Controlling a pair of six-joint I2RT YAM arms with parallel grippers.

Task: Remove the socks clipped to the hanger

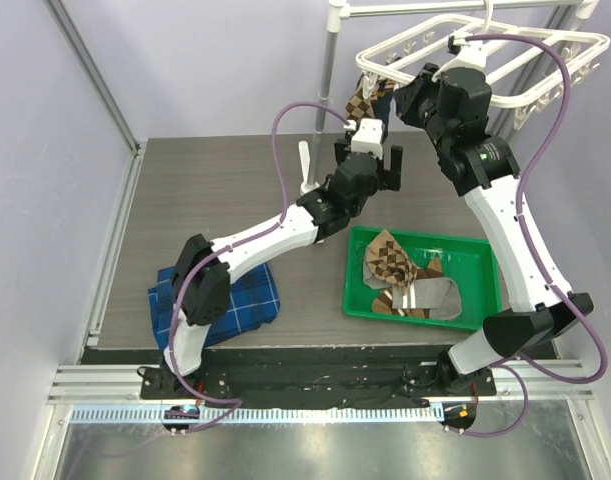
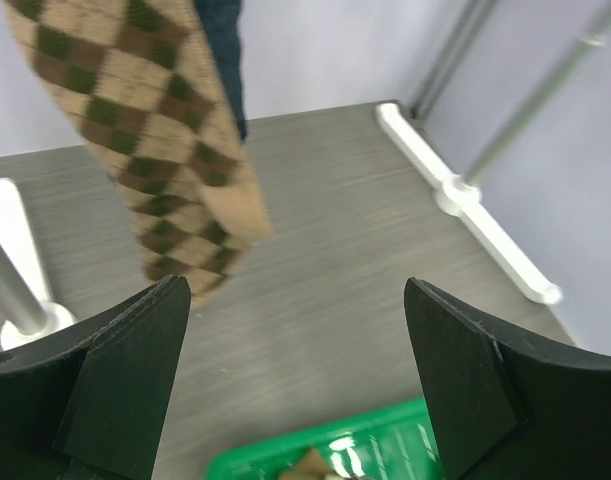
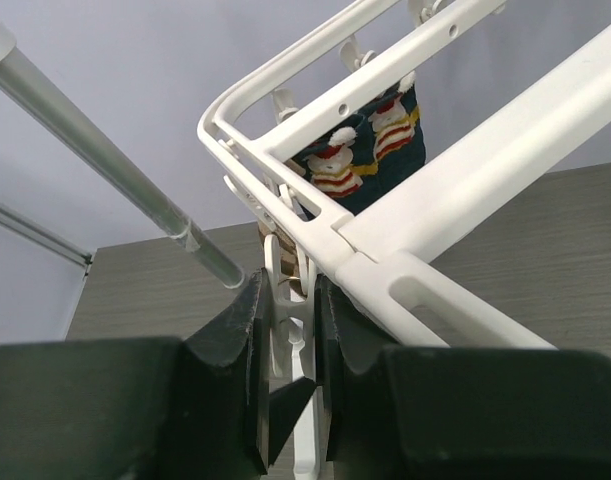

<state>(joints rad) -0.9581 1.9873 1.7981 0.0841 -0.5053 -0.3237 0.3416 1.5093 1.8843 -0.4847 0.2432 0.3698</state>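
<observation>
My left gripper moves outward next, then toward the upright pole onto the sock's lower part, as the argyle sock [image 1: 359,102] hangs beyond my open fingers.
The white hanger [image 1: 505,60] hangs at the back right on a metal stand. A brown argyle sock [image 1: 359,102] dangles from its left corner, with a dark navy sock [image 2: 223,50] behind it. My left gripper [image 1: 368,160] is open just below and right of the argyle sock [image 2: 155,130], nothing between its fingers [image 2: 135,370]. My right gripper [image 3: 288,290] is raised at the hanger's corner [image 3: 465,170], shut on a white clip [image 3: 285,255] that holds brown fabric. A navy patterned sock [image 3: 370,150] hangs clipped further along. More socks [image 1: 405,280] lie in the green tray [image 1: 470,250].
The stand's upright pole [image 1: 330,70] and its white foot [image 1: 305,170] rise left of my left gripper. Another white foot [image 2: 465,200] runs along the right. A folded blue plaid cloth [image 1: 220,295] lies at the front left. Walls close in on three sides.
</observation>
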